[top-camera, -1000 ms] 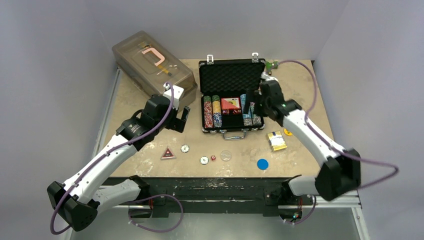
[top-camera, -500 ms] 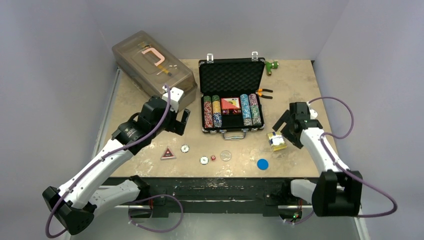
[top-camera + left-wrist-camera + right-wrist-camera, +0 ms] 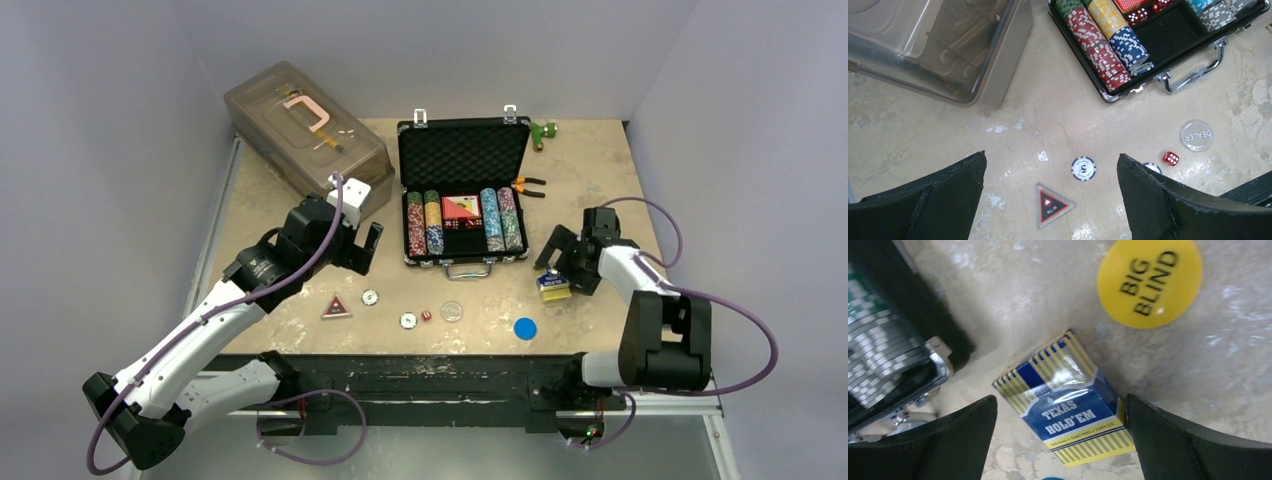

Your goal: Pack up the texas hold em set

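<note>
The robot's right gripper will next move toward the briefcase (image 3: pixel 461 153), turn its open fingers square to the card deck's sides and close them, since the deck is skewed between them.
The black briefcase (image 3: pixel 461 153) lies open at the table's middle back, rows of poker chips (image 3: pixel 424 224) and a red card deck (image 3: pixel 461 207) inside. My left gripper (image 3: pixel 361 247) hovers open left of it, above a loose chip (image 3: pixel 1083 168) and a triangular "All In" marker (image 3: pixel 1050 206). A red die (image 3: pixel 1170 158) and a clear dealer disc (image 3: pixel 1196 135) lie further right. My right gripper (image 3: pixel 1062 440) is open and low over a blue-and-yellow card deck (image 3: pixel 1068 400), which lies between its fingers, close to the right one. A yellow "Big Blind" disc (image 3: pixel 1149 280) lies beyond.
A large translucent box (image 3: pixel 300 125) stands at the back left, close behind my left arm. Orange-handled pliers (image 3: pixel 530 186) lie right of the case, and a small green object (image 3: pixel 543 130) at the back. A blue disc (image 3: pixel 525 327) lies near the front edge.
My right arm has swung from the case's right side to the front right and come down over the blue-and-yellow deck. The left arm has barely moved.
</note>
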`<state>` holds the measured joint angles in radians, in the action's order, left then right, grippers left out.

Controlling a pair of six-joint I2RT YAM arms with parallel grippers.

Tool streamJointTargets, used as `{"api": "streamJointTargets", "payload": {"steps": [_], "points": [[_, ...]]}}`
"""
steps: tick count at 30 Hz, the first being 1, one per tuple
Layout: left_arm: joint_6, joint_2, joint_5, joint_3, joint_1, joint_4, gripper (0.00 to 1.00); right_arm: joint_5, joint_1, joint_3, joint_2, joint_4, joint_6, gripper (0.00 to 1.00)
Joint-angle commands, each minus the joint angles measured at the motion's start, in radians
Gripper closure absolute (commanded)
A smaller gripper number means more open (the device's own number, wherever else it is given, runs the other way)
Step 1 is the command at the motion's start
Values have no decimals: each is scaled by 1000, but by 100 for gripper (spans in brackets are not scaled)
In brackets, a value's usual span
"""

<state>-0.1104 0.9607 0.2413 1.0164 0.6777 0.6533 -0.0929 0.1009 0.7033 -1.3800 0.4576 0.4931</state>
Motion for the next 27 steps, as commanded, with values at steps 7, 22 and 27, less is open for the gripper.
{"api": "streamJointTargets", "payload": {"steps": [7,22,27], "points": [[12,-12,-5,37,6,-17,1,162,-288,-2,21,89,128,1],[15,1,13,34,6,-13,1,147,-283,81,-21,104,469,6],[18,0,24,33,6,-12,1,205,-271,100,11,151,538,3]]}}
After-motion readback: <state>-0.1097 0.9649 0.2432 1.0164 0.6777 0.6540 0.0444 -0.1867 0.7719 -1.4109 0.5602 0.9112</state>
